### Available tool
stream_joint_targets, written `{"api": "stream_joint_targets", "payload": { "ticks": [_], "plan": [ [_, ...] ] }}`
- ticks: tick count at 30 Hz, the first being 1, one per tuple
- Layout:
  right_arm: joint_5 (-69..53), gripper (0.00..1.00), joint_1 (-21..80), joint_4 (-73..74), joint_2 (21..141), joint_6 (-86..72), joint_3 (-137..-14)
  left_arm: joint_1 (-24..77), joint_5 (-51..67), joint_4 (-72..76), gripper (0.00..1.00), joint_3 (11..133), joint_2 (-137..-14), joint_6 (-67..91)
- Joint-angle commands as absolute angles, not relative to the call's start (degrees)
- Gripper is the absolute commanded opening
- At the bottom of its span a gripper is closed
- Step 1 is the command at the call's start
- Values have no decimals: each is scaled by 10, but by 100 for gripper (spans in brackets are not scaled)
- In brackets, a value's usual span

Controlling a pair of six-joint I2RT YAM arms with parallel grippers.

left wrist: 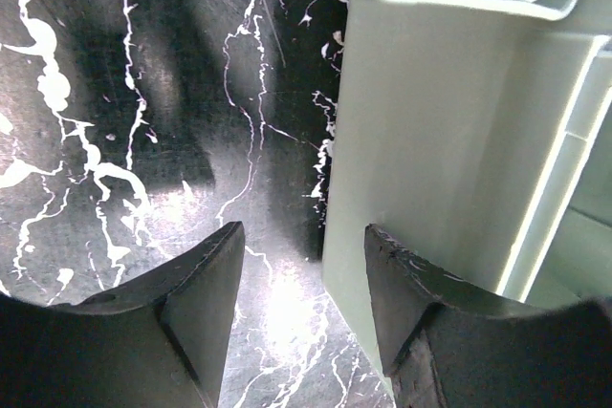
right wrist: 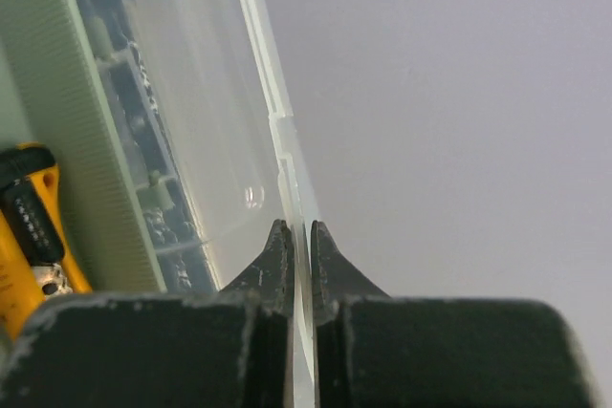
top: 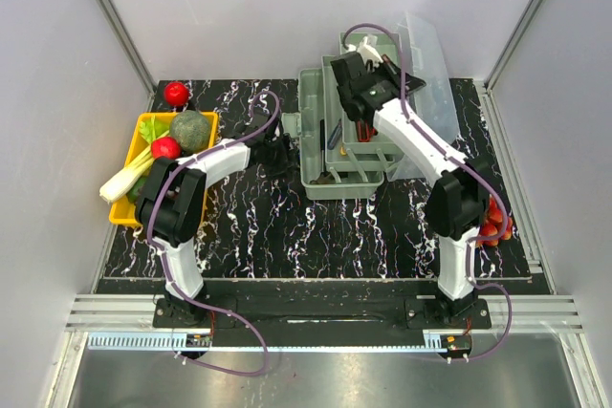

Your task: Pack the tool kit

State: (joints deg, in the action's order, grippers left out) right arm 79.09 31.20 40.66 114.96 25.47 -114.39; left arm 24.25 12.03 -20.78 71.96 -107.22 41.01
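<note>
I will swing the clear lid [top: 428, 74] by its edge leftward in the top view with my right gripper, toward the red-handled tools, and release it, since it is still raised.
The pale grey-green toolbox [top: 346, 179] stands open in the middle of the mat, with red- and blue-handled tools [top: 356, 131] lying inside. Its clear lid [top: 428, 74] is raised at the back right. My right gripper [top: 381, 62] reaches over the box and is shut on the lid's thin clear edge [right wrist: 287, 140]. A yellow-handled tool [right wrist: 24, 226] shows in the box below it. My left gripper [top: 279, 152] is low at the box's left side and open [left wrist: 301, 231], its right finger [left wrist: 421, 303] close against the box wall [left wrist: 430, 140], with nothing held.
A yellow tray [top: 124, 212] of vegetables sits at the left edge of the mat, with a red ball [top: 175, 93] behind it. Red fruit [top: 492, 225] lies by the right arm's elbow. Pale walls enclose the mat on three sides.
</note>
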Motion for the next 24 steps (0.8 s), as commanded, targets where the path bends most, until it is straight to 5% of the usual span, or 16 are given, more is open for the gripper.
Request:
{"api": "stream_joint_targets", "payload": {
  "ticks": [1, 5, 24],
  "plan": [
    [852, 0, 338, -289, 1147, 649, -1014, 242, 174, -156, 57, 745, -1073, 442],
    [884, 0, 342, -877, 1288, 1247, -1114, 240, 179, -150, 57, 746, -1078, 446],
    [954, 4, 392, -889, 1297, 1247, -1113, 239, 185, -148, 57, 737, -1082, 443]
  ]
}}
